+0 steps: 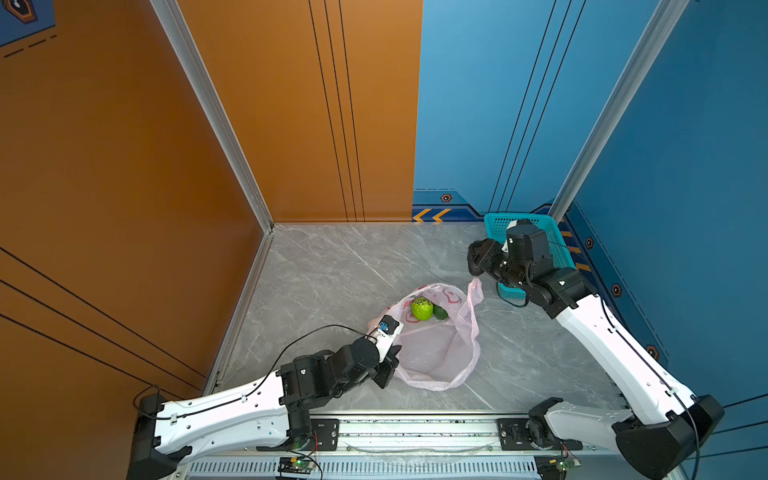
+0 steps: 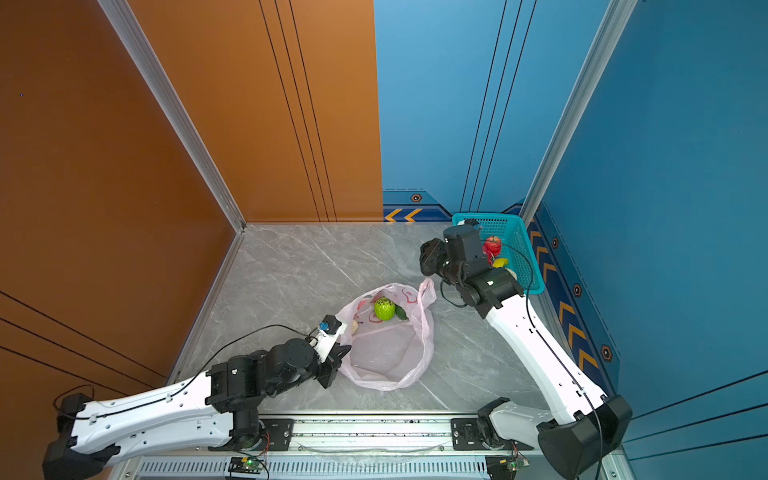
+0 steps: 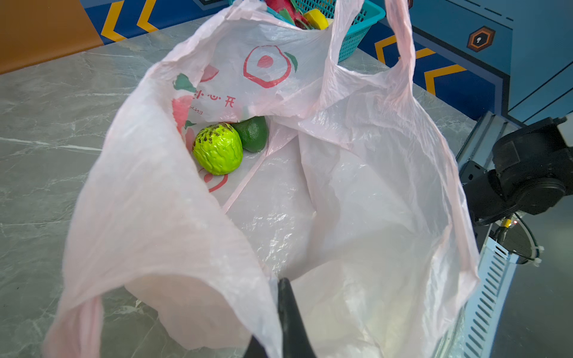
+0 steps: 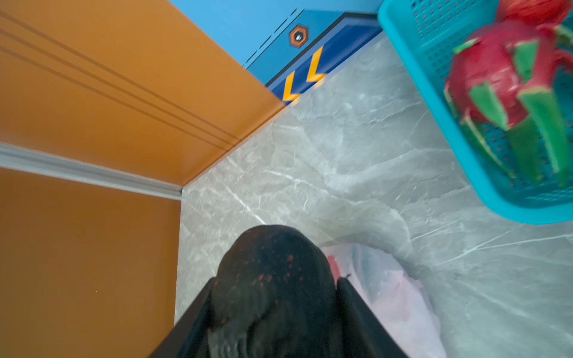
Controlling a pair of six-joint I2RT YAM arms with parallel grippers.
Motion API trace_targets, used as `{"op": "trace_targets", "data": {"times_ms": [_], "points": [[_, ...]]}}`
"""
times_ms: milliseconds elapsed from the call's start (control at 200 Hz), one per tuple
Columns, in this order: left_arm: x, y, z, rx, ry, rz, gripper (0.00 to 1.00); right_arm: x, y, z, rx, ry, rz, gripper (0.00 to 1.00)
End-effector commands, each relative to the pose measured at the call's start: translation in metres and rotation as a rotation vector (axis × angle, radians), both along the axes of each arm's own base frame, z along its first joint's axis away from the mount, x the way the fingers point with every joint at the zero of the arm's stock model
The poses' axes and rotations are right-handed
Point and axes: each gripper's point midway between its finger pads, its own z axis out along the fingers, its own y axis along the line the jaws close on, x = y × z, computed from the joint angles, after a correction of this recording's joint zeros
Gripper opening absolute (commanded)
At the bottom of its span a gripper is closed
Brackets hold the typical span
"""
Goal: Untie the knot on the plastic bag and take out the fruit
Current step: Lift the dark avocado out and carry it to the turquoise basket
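The robot's right gripper will next move over the teal basket and lower the fruit toward the spot [image 2: 511, 244] beside the red apple to release it, as the basket's bare bottom shows there.
The pale pink plastic bag [image 1: 440, 353] [image 2: 390, 353] lies on the grey table with its mouth gaping wide and its loop handles apart. The knot is out of view. My left gripper [image 1: 392, 365] [image 3: 279, 285] is shut on the bag's near rim. Inside the bag sit a green bumpy fruit [image 1: 422, 308] [image 3: 218, 148] and a dark green avocado [image 3: 252, 133]. My right gripper [image 1: 476, 259] [image 4: 276, 279] hangs above the table between bag and basket, shut on a dark, red-speckled fruit [image 4: 273, 263].
A teal perforated basket [image 2: 519, 245] [image 4: 434, 93] stands in the far right corner. It holds a dragon fruit [image 4: 496, 77], a red apple [image 2: 493, 243] and a yellow banana [image 2: 500, 262]. Orange and blue walls close in the table.
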Motion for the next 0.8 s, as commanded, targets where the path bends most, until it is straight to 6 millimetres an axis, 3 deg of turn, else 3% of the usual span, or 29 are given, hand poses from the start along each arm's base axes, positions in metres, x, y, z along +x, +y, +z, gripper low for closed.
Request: {"op": "trace_targets", "data": {"times_ms": [0, 225, 376, 611, 796], "points": [[0.005, -0.002, 0.014, -0.017, -0.039, 0.010, 0.00, 0.004, -0.035, -0.009, -0.022, 0.021, -0.022, 0.37], [0.005, -0.005, 0.014, -0.010, -0.037, 0.004, 0.00, 0.042, -0.126, -0.047, -0.101, 0.090, -0.180, 0.37], [0.005, -0.006, 0.013, -0.005, -0.031, 0.002, 0.00, 0.068, -0.176, -0.074, -0.144, 0.130, -0.260, 0.37], [0.006, -0.003, 0.011, 0.011, -0.025, 0.015, 0.00, 0.109, -0.235, -0.116, -0.186, 0.173, -0.351, 0.37], [0.007, -0.001, 0.012, 0.022, -0.025, 0.026, 0.00, 0.137, -0.259, -0.138, -0.211, 0.211, -0.376, 0.38]]}}
